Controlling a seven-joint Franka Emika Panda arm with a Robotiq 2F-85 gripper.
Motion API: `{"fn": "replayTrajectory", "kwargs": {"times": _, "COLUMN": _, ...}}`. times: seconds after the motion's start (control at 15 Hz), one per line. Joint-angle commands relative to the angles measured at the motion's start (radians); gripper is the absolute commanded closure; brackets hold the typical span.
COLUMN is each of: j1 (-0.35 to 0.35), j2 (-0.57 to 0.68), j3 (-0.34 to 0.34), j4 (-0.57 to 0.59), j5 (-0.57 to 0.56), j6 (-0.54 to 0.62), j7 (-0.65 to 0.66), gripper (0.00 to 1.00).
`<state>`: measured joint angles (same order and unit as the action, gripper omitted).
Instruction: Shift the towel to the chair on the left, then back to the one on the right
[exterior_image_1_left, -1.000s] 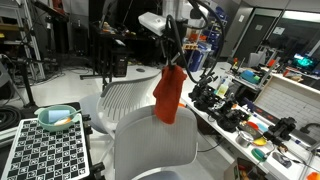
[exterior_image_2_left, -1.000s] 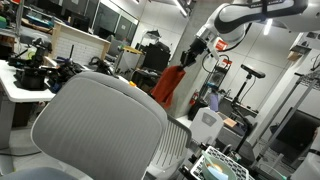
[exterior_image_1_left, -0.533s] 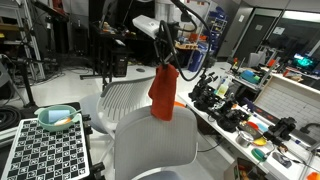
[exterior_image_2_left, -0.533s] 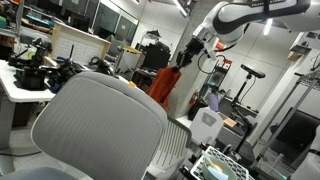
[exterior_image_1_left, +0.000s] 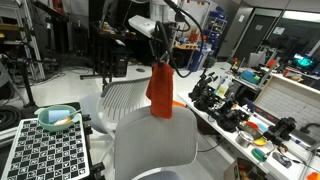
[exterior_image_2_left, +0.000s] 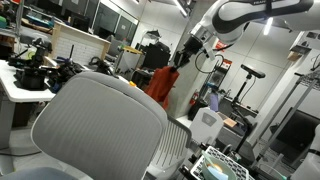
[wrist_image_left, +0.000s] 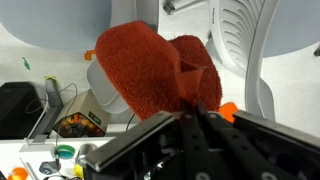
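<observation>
My gripper moves down toward the top edge of the chair back under the towel next and releases it there, since that edge lies below my gripper.
An orange-red towel (exterior_image_1_left: 160, 90) hangs in the air from my gripper (exterior_image_1_left: 160, 62), which is shut on its top edge. It also shows in an exterior view (exterior_image_2_left: 158, 82) below the gripper (exterior_image_2_left: 177, 62), and fills the wrist view (wrist_image_left: 150, 70), pinched between the fingers (wrist_image_left: 192, 112). The towel hangs above and between two white mesh-backed chairs: a near one (exterior_image_1_left: 155, 145) and a farther one (exterior_image_1_left: 125, 95). In an exterior view the near chair's back (exterior_image_2_left: 100, 125) fills the foreground.
A cluttered workbench (exterior_image_1_left: 250, 110) with tools runs along one side. A checkered board (exterior_image_1_left: 45, 150) holds a teal bowl (exterior_image_1_left: 57, 118). A white desk (exterior_image_2_left: 25, 85) with dark gear and a black stand (exterior_image_2_left: 245, 85) are around.
The gripper has carried the hanging towel a short way sideways, toward the left in one exterior view. The grip on the towel is unchanged.
</observation>
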<state>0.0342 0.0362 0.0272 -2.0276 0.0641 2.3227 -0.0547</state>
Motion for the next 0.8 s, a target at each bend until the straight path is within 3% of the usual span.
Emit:
{"fn": "replayTrajectory", "kwargs": {"times": 0.0, "j1": -0.002, "j2": -0.001, "j3": 0.002, "j4": 0.009, "j5": -0.002, "j6": 0.025, "j7": -0.010, "gripper": 0.99}}
{"fn": "replayTrajectory", "kwargs": {"times": 0.73, "j1": -0.004, "j2": 0.022, "j3": 0.001, "j4": 0.010, "j5": 0.001, "j6": 0.060, "j7": -0.017, "gripper": 0.99}}
